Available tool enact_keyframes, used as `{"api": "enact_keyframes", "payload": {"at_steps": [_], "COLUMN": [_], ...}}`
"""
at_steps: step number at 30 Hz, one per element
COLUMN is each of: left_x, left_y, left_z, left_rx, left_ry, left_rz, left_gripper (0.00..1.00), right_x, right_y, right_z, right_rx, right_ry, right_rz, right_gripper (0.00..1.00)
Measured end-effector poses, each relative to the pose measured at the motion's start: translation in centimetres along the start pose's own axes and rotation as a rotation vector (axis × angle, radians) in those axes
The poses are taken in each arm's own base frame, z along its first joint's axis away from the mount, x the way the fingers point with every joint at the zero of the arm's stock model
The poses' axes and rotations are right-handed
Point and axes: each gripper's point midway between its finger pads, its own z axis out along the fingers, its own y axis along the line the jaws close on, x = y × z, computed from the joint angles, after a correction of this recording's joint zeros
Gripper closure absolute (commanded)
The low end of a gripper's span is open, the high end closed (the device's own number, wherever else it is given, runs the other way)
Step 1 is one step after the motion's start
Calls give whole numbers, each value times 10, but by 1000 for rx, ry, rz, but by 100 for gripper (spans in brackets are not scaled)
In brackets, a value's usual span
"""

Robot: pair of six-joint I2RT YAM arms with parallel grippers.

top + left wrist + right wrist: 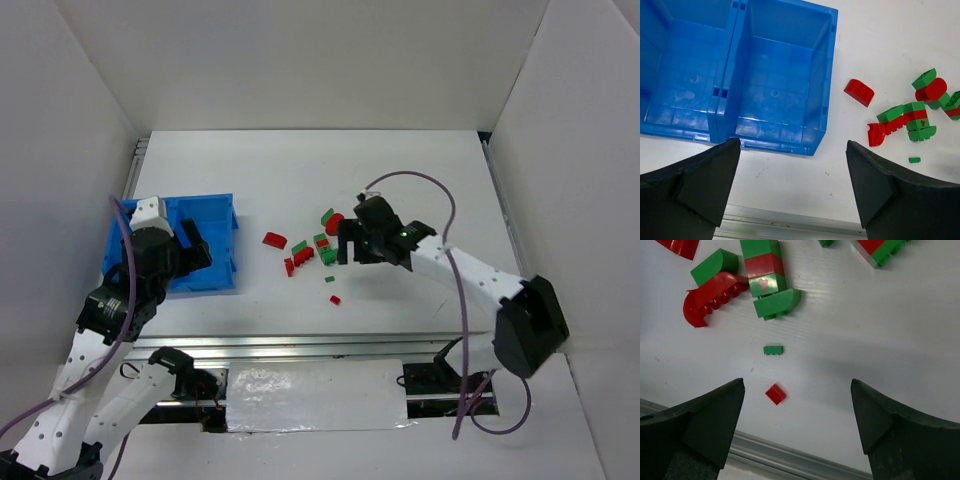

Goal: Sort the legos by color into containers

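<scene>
The open fingers of my right gripper are above the table beside the lego cluster, so I will lower my right gripper next toward the small loose green brick, to the left in the top view.
The blue bin [212, 208] sits at the left; in the left wrist view both of its compartments, left [685, 75] and right [780, 85], are empty. My left gripper [196, 248] is open and empty, hovering over the bin's near right edge [792, 150]. The legos [312, 250] lie in a loose cluster mid-table: a red curved brick [859, 92], red-and-green joined pieces [765, 275], a red arch [710, 297], a tiny green brick [773, 350] and a tiny red brick [775, 394]. My right gripper [349, 246] is open and empty above the table, just right of the cluster [797, 385].
White walls enclose the table on three sides. A metal rail [300, 350] runs along the near edge and also shows in the right wrist view [790, 457]. Bare table lies between the bin and the legos [840, 165].
</scene>
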Motion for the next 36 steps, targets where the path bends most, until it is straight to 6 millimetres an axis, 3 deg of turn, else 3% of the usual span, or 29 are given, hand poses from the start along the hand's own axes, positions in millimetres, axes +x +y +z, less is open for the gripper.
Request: {"api": "enact_keyframes", "payload": {"at_steps": [5, 8, 18, 26, 36], "left_x": [0, 0, 2, 0, -1], "left_y": [0, -1, -5, -5, -7], "left_z": [0, 0, 1, 1, 1], "left_rx": [4, 12, 33, 35, 44], "left_ry": [1, 3, 15, 10, 7], "left_rz": [12, 16, 16, 13, 12], "left_gripper": [0, 0, 0, 0, 0], "right_x": [-4, 6, 50, 64, 63], "right_y": [20, 25, 53, 42, 39], "right_z": [50, 65, 86, 106, 108], "right_rx": [35, 39, 52, 100, 127], "right_ry": [59, 90, 148, 184, 168], "right_rz": [-94, -117, -174, -180, -174], "right_gripper": [15, 21, 31, 38, 52]}}
